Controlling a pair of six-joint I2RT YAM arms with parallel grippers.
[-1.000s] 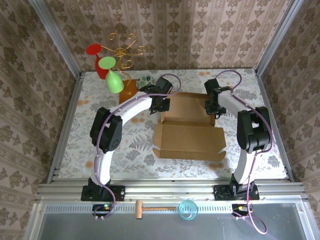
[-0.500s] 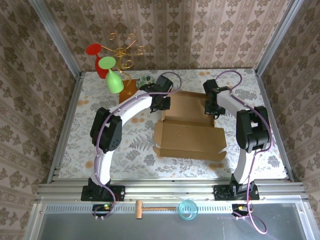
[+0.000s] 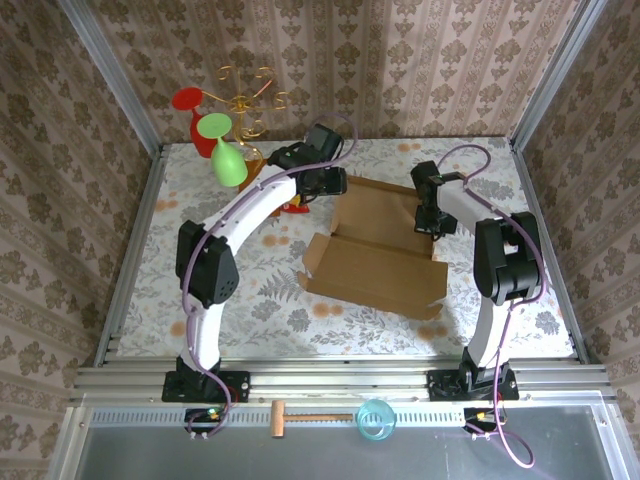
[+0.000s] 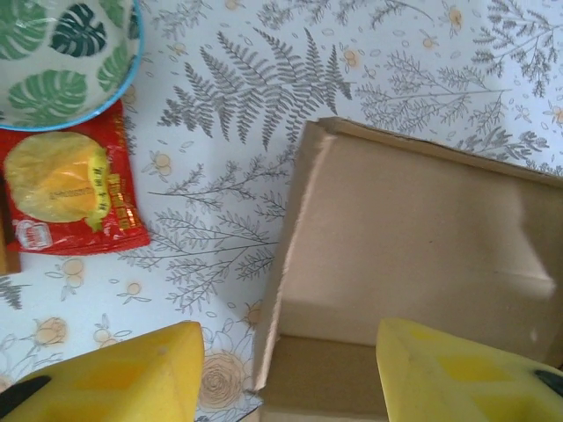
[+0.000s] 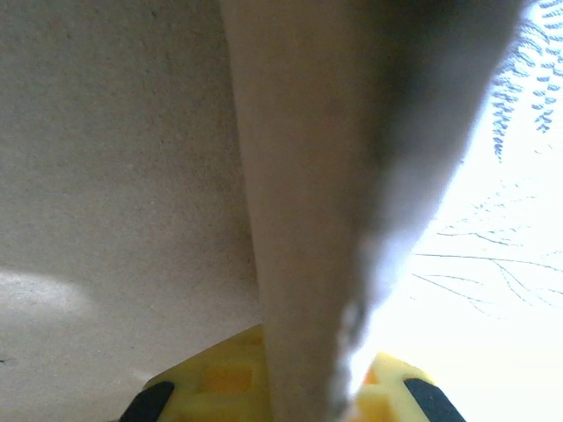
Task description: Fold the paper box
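Observation:
I need to move my left gripper back from the box's far corner next, down onto the near panel's thin near edge (image 3: 370,303), and then close it, because the box's near panel is still folded open.
The paper box (image 3: 375,255) is a brown cardboard mailer lying skewed in the middle of the table, its far half raised into low walls. My left gripper (image 3: 326,187) hangs open above the box's far left corner. In the left wrist view its yellow fingers (image 4: 132,378) stand wide apart over that corner of the box (image 4: 413,229), holding nothing. My right gripper (image 3: 431,218) is at the box's right side. In the right wrist view this gripper (image 5: 308,391) is shut on an upright cardboard wall (image 5: 325,220) of the box.
A leaf-patterned bowl (image 4: 62,61) and a red snack packet (image 4: 66,189) lie left of the box. A wire stand with red and green glasses (image 3: 222,130) is at the back left. A wooden mallet (image 3: 305,418) and a blue cup (image 3: 375,418) rest on the front rail.
My left gripper has opened, let go of the box's far left corner and lifted away toward the back. The box has swung askew, its near end shifting left. My right gripper stays shut.

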